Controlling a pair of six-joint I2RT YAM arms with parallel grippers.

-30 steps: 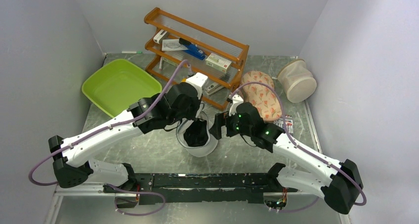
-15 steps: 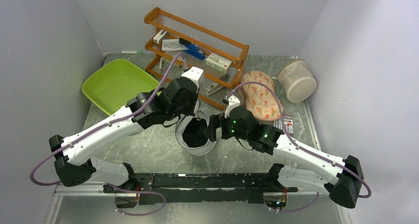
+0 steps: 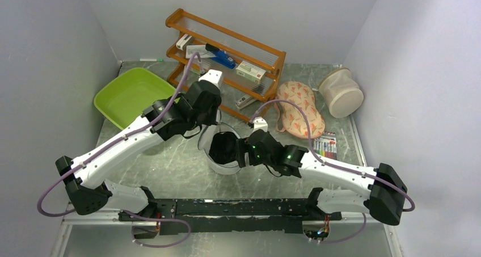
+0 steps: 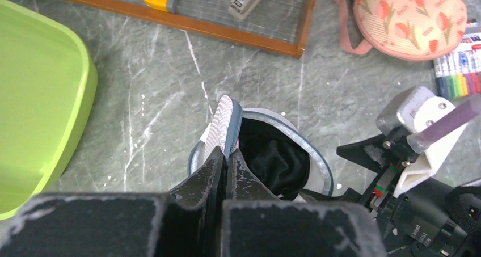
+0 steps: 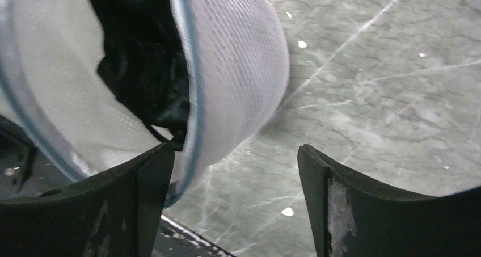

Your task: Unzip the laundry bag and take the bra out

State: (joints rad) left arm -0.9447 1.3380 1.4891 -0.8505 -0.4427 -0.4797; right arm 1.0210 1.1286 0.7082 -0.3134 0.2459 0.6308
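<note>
The disc lid stands upright beside the bag's opening, so my left gripper will next pull it down and aside over the bare table (image 3: 188, 147) (image 4: 153, 163), left in the top view.
The white mesh laundry bag (image 3: 220, 167) lies open at the table's middle, its blue-edged rim showing in the left wrist view (image 4: 311, 155) and the right wrist view (image 5: 238, 81). The black bra (image 3: 225, 148) fills the opening; it also shows in the left wrist view (image 4: 271, 160) and the right wrist view (image 5: 142, 70). My left gripper (image 4: 227, 152) is shut on the bag's disc lid (image 4: 220, 126) and holds it upright. My right gripper (image 5: 235, 155) is open, its left finger against the bag's rim, the wall between its fingers.
A green tray (image 3: 133, 95) lies at the back left. A wooden rack (image 3: 227, 55) stands behind the bag. An orange-patterned cream pouch (image 3: 298, 112), a beige mesh cylinder (image 3: 340, 92) and a marker pack (image 3: 324, 146) lie at the right.
My left gripper has drawn back and left, lifting the lid with it. My right gripper has moved left, up against the bag's rim.
</note>
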